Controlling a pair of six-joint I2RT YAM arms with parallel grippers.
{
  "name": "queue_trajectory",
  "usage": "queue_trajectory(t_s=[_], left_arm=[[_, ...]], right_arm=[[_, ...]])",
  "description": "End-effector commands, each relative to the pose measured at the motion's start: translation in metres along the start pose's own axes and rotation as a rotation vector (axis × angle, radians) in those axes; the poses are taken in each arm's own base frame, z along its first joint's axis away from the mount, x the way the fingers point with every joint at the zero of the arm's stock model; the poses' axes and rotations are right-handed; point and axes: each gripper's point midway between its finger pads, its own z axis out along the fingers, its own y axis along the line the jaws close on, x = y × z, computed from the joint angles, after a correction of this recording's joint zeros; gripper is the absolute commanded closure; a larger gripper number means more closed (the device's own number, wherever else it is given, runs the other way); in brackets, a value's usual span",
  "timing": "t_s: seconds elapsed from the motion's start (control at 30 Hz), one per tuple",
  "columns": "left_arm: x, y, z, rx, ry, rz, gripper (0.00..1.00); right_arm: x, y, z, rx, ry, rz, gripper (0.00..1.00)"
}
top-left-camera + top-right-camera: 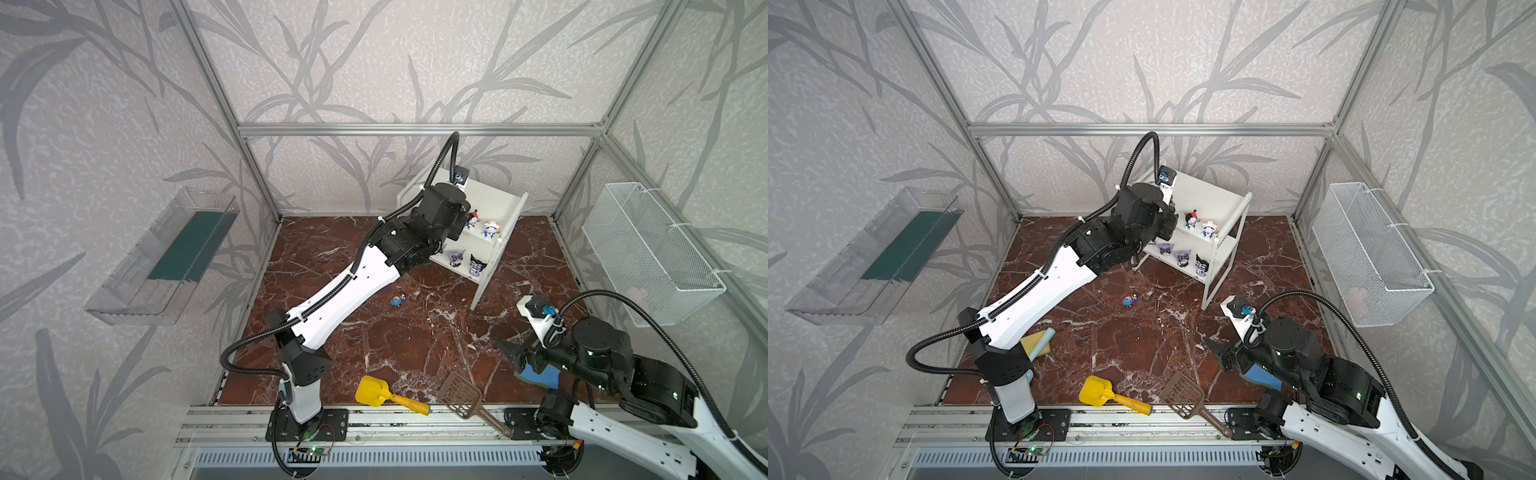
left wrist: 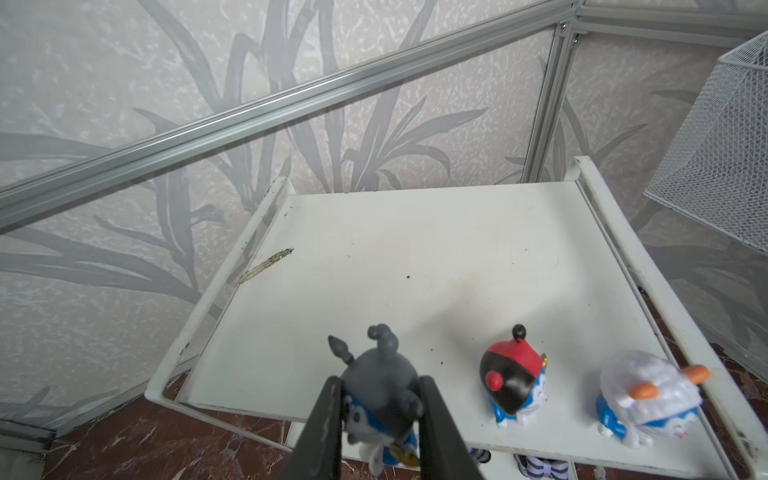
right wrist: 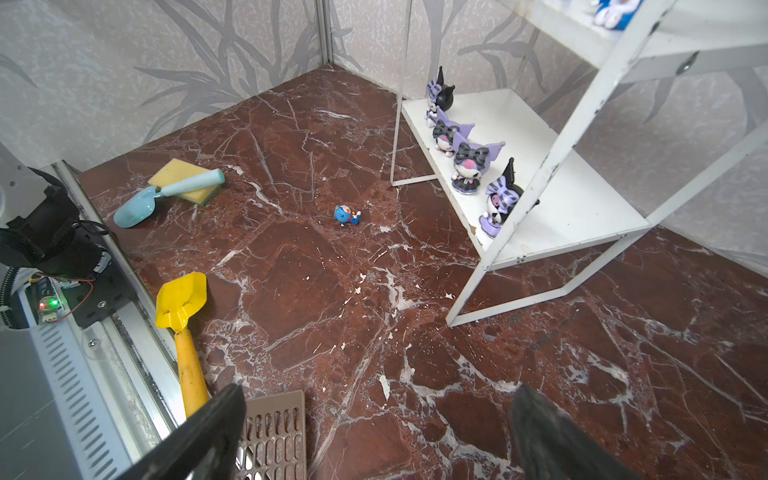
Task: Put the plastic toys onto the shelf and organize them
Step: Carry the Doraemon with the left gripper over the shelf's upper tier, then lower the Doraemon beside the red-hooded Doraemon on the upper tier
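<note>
Next, my left gripper moves outward and down to release the grey-headed toy on the bare front of the shelf's upper level. That spot is beside the red-black-headed toy, where the row has room.
My left gripper is shut on a grey-headed blue-and-white toy, held at the front edge of the upper tier of the white shelf. A red-black-headed toy and an orange-white-headed toy stand on that tier beside it. Several black-and-purple toys line the front of the lower tier. One blue toy lies on the marble floor in front of the shelf. My right gripper hangs open and empty high above the floor at front right, far from the toys.
A yellow scoop and a brown slotted scoop lie at the front edge. A sponge with a pale blue scoop sits front left. A wire basket hangs on the right wall, a clear tray on the left.
</note>
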Motion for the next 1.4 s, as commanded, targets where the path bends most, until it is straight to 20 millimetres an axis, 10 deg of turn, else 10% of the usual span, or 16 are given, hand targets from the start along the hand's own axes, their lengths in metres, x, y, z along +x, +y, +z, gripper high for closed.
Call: queue_trajectory(t_s=[0.0,1.37], left_arm=[[-0.003,0.008,0.0,-0.031,0.013,-0.018,0.87],[0.018,0.009,0.022,-0.084,0.019,-0.106,0.77]], right_arm=[[-0.005,-0.007,-0.01,0.03,-0.027,-0.014,0.01],[0.003,-0.009,-0.012,0.035,-0.035,-0.008,0.01]])
